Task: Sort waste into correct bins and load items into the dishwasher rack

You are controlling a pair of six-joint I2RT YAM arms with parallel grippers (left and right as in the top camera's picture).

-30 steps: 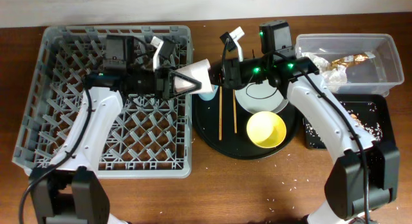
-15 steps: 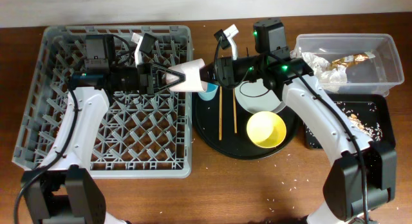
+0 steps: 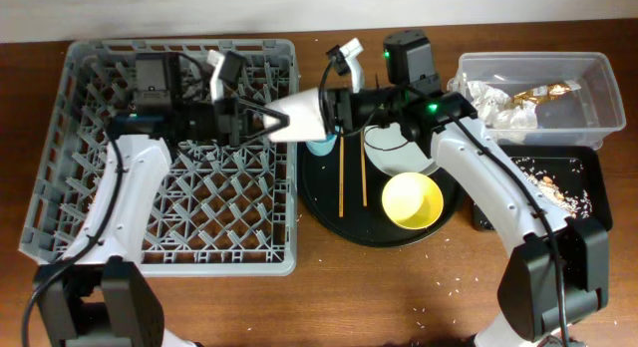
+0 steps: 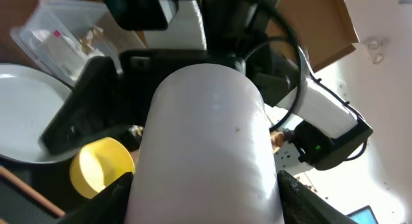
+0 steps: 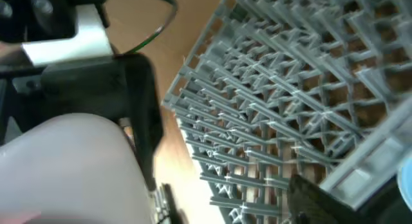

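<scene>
The rack's empty tray-side slots lie below my left gripper and nearer my base, so it should next move back and down to release the cup there.
The pinkish-white cup (image 3: 302, 116) hangs on its side over the gap between the dishwasher rack (image 3: 169, 259) and the round black tray. My left gripper (image 3: 269, 119) is shut on its narrow end; in the left wrist view the cup (image 4: 206, 140) fills the space between both fingers (image 4: 109, 198). My right gripper (image 3: 332, 108) stands open at the cup's wide rim, with the cup (image 5: 64, 172) off to the left of its jaws and one finger (image 5: 315, 195) far right. The blue cup (image 3: 321, 143), plate (image 3: 399, 148), yellow bowl (image 3: 412, 199) and chopsticks (image 3: 341, 173) lie on the round tray.
The clear tub (image 3: 588, 68) at the back right holds napkins (image 3: 503, 103) and a wrapper (image 3: 548, 91). In front of it, the black rectangular tray (image 3: 588, 202) holds scattered scraps. The round black tray (image 3: 379, 235) sits beside the rack's right edge.
My right gripper has opened and let go of the cup's rim. The left jaws have closed in on the cup, which shifted slightly right and back.
</scene>
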